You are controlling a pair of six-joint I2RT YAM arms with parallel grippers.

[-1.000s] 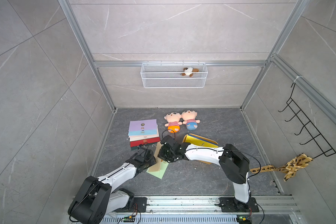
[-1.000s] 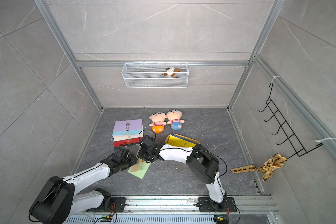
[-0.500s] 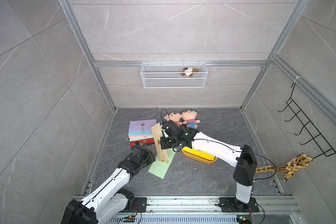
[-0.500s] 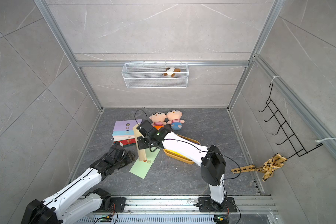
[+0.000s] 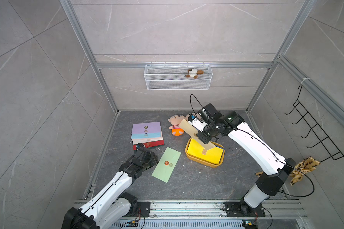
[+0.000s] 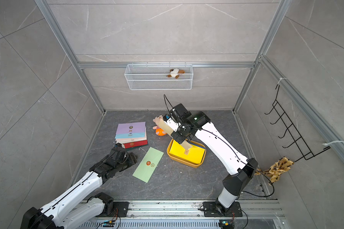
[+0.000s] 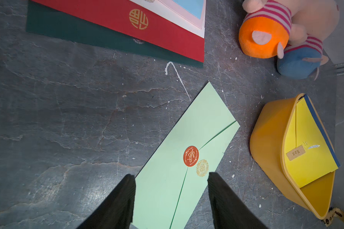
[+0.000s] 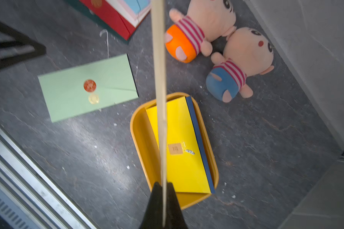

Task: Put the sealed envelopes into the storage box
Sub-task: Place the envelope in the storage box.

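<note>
The tilted tan envelope goes down in my right gripper toward the yellow envelope in the storage box next, as that lies below. The gripper then levels and releases it.
My right gripper (image 8: 163, 184) is shut on a tan envelope (image 5: 190, 128), which hangs tilted over the mustard-yellow storage box (image 5: 204, 164); the right wrist view shows this envelope (image 8: 158, 59) edge-on. In the storage box (image 8: 139, 134) a yellow envelope (image 8: 179, 126) lies on a navy one (image 8: 197, 134). A green sealed envelope (image 7: 187, 138) lies flat on the floor left of the box. My left gripper (image 7: 171, 174) stands open above its near end, holding nothing. A stack of envelopes (image 5: 146, 132), lilac on top, lies at the back left.
Two plush dolls (image 5: 175, 126) lie behind the box near the back wall. A white wire basket (image 5: 178, 79) with a small plush toy hangs on that wall. A black hook rack (image 5: 314, 134) and a patterned cloth (image 5: 304, 166) are on the right wall.
My right gripper has carried the tan envelope up and to the right, from beside the green envelope to over the storage box. My left gripper has opened and drawn back toward the front left.
</note>
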